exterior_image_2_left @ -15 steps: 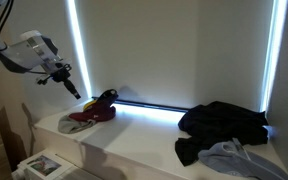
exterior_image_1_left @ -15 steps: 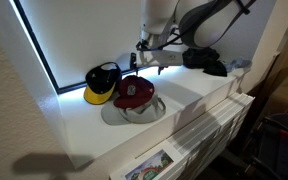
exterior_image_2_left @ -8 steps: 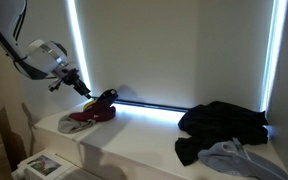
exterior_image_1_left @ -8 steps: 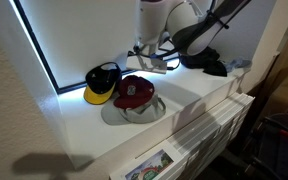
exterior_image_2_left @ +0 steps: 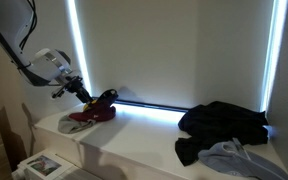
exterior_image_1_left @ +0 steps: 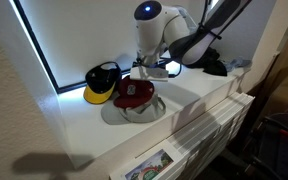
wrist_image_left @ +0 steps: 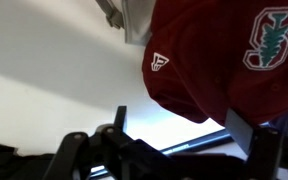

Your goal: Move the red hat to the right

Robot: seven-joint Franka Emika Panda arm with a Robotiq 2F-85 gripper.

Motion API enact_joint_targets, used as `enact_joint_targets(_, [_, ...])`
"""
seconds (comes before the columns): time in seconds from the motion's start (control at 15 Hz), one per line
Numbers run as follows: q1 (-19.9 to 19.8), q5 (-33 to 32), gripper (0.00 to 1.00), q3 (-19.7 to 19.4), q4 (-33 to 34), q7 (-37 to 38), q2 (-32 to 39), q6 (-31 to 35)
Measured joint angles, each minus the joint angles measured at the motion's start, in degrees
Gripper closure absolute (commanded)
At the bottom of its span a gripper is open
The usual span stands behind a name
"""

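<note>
My gripper shifts toward the grey hat [exterior_image_1_left: 134, 111] next, then lowers onto the red hat's edge [exterior_image_1_left: 152, 91] by the small white mark.
The red hat [exterior_image_1_left: 134, 93] is a maroon baseball cap with a pale front mark. It rests on a floppy grey hat [exterior_image_1_left: 134, 111] on the white ledge. In an exterior view it shows low at the left [exterior_image_2_left: 87, 114]. In the wrist view it fills the upper right [wrist_image_left: 224, 55], with a pale logo. My gripper [exterior_image_1_left: 150, 70] hangs just above the cap's far side, and it shows in the exterior view [exterior_image_2_left: 84, 94] too. In the wrist view the two fingers [wrist_image_left: 189, 125] stand apart with nothing between them, just short of the cap's edge.
A black cap with a yellow brim [exterior_image_1_left: 101, 84] lies beside the red hat by the window. Dark clothing [exterior_image_2_left: 222, 122] and a pale grey cloth [exterior_image_2_left: 227, 157] lie at the ledge's other end. A white radiator sits below the ledge.
My arm has come down and moved toward the red hat; the gripper now hangs close over it. The hats have not moved.
</note>
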Motion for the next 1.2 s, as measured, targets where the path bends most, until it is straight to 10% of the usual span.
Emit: enact_joint_targets(1.2, [4.2,4.8,0.00,-3.9,1.6,-0.6,7.7,1.9])
